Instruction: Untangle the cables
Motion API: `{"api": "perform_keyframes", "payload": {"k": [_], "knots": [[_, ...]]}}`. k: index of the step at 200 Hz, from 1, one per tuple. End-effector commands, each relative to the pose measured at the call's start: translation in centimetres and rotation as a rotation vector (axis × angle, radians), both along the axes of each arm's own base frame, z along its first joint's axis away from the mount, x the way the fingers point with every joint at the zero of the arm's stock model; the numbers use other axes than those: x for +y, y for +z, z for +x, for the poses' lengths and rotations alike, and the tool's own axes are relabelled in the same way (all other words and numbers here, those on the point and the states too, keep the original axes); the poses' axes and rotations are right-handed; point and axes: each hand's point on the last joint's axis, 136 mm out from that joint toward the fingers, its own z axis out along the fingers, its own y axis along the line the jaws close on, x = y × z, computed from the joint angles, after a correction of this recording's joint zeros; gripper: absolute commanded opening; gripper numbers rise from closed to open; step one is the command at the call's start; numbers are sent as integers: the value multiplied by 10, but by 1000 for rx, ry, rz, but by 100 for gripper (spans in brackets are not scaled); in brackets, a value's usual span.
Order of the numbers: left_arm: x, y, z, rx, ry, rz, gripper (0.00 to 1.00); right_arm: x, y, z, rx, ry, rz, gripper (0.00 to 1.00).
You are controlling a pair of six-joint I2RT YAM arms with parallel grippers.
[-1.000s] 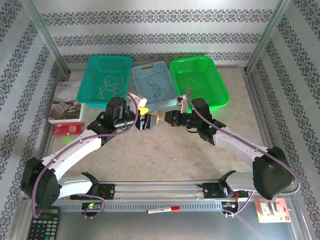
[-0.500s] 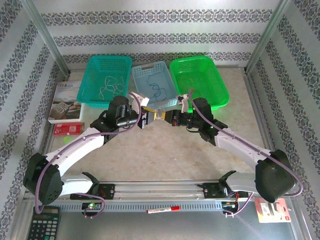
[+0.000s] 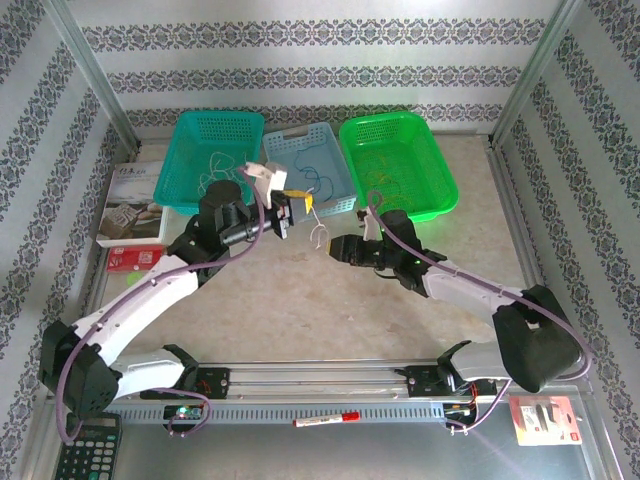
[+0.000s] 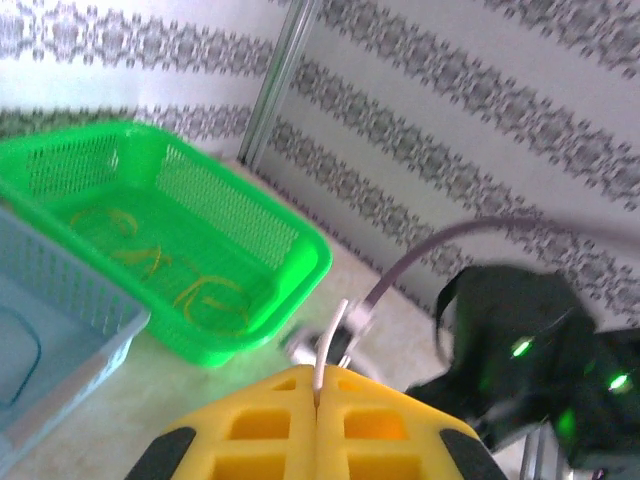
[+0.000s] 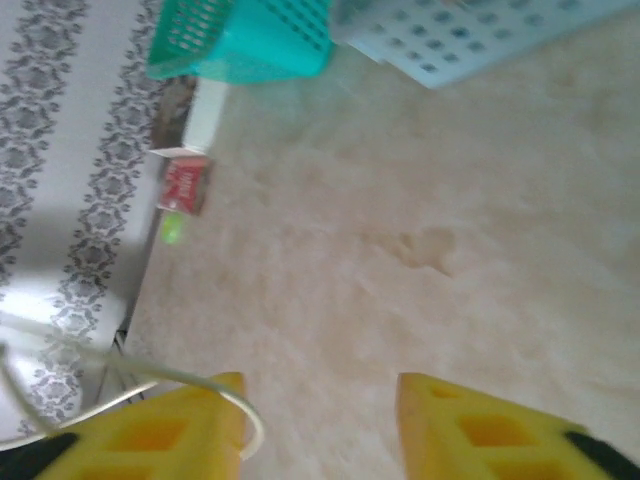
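Observation:
Other whitish cables are already in the teal basket (image 3: 217,156), so I need to turn my left gripper next, carry its cable outward over that basket and let it go.
My left gripper (image 3: 298,208) is shut on a thin whitish cable (image 3: 318,236) that dangles below it in front of the baskets. In the left wrist view its yellow fingers (image 4: 250,430) pinch that cable (image 4: 325,358) with no gap, the gripper (image 4: 317,400) raised above the table. Just to the right and lower, my right gripper (image 3: 336,247) stands open over bare tabletop. From the right wrist, the cable's curled end (image 5: 243,425) lies against the left finger, and the gripper (image 5: 320,410) has nothing between its fingers.
Three baskets stand at the back: teal (image 3: 182,150) with whitish cables, light blue (image 3: 295,140) with a dark cable (image 3: 316,182), green (image 3: 395,118) with yellow-orange cables (image 4: 130,255). A booklet (image 3: 135,205) and a red card (image 3: 135,260) lie left. A calculator (image 3: 85,450) and a marker (image 3: 325,420) lie near the rail.
The left gripper shut on the whitish cable and rose back-left toward the baskets. The right gripper opened, let go and dropped lower toward the table.

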Motion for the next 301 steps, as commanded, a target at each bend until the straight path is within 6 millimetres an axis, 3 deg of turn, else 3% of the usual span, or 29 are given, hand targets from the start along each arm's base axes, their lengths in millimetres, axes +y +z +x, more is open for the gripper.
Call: {"api": "perform_keyframes", "payload": {"k": [1,27,55,88,127,167,193,235,265,290,296,301], "knots": [[-4,48,-8,-61,-27,-95,0,-8,4,2,-50,-23,-20,55],[-9,49,-7,-40,-51,-82,0,-20,23,-5,-134,-28,-50,60],[-13,49,-7,-24,-75,-79,0,-40,61,-11,-276,-78,-82,64],[-8,56,-1,-27,-35,-66,0,-52,89,-16,-357,-91,-95,71],[33,83,32,-86,126,2,0,-57,66,-17,-301,-96,-136,74],[112,109,91,-100,334,28,0,-69,19,-20,-220,-131,-209,74],[158,111,127,-119,464,87,0,-77,6,-24,-195,-149,-226,74],[219,73,191,-60,641,193,0,-92,17,-28,-208,-190,-219,75],[249,14,223,41,703,283,0,-102,29,-29,-223,-209,-216,75],[266,-38,230,136,709,308,0,-108,35,-28,-234,-216,-222,75],[267,-47,229,152,698,305,12,-110,36,-27,-234,-219,-229,76],[267,-53,227,161,695,305,35,-112,36,-27,-236,-221,-237,76]]}}
